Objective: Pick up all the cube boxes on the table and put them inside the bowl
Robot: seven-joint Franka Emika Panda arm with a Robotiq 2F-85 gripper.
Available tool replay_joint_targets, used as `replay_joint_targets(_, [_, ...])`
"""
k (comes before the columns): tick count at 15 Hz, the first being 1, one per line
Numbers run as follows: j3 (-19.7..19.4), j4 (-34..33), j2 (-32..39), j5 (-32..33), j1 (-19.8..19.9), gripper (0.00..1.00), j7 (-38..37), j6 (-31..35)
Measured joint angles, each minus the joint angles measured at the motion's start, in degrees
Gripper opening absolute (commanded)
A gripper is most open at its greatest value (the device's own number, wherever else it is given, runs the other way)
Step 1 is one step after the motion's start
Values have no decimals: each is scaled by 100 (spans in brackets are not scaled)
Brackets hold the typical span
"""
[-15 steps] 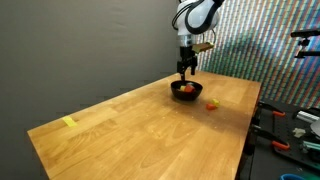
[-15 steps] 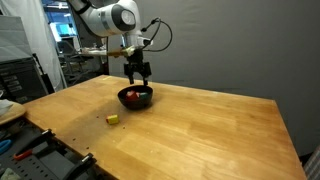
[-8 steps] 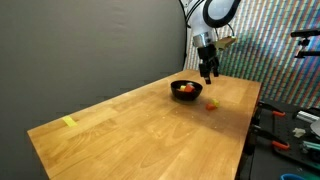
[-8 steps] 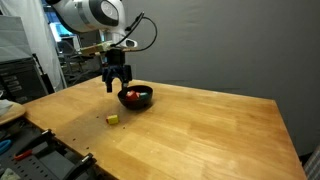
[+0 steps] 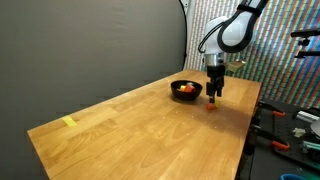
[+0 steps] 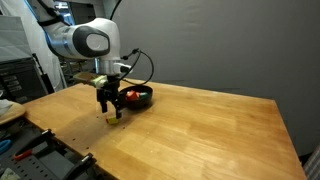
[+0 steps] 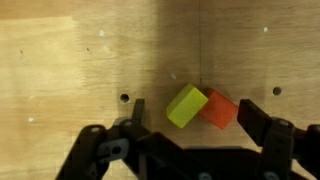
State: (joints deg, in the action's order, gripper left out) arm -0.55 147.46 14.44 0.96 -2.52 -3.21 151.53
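Observation:
My gripper should next move down with its open fingers around the yellow-green cube point(image 7: 186, 105), and then it should close on the sides of that cube.
In the wrist view a yellow-green cube point(image 7: 186, 105) and an orange-red cube point(image 7: 218, 109) lie touching each other on the wood-grain table point(image 7: 70, 70). My gripper point(image 7: 195, 112) is open, with one finger on each side of the pair. In both exterior views the gripper point(image 5: 213, 98) point(image 6: 110, 113) hangs low over these cubes point(image 5: 212, 104) point(image 6: 114, 119), beside the black bowl point(image 5: 185, 90) point(image 6: 137, 98). Red and yellow cubes lie in the bowl.
A flat yellow strip point(image 5: 68, 122) lies near the table's far corner. The table edge is close to the cubes point(image 5: 243, 135). Workbenches with tools stand beyond the edges point(image 5: 290, 130) point(image 6: 20, 150).
My gripper has moved from above the bowl, sideways and down, to just over the two cubes on the table beside the bowl.

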Motion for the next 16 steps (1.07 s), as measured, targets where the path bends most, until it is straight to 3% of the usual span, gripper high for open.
replay_joint_targets(3, [286,276,242,-696,255,45,398,941])
replay_joint_targets(8, [928,474,276,-1500,898,9,975,1543])
replay_joint_targets(12, [1327,565,251,-1810,1347,12,1327,1714])
replay_joint_targets(16, [1467,763,34,-1818,1308,12,1260,2363])
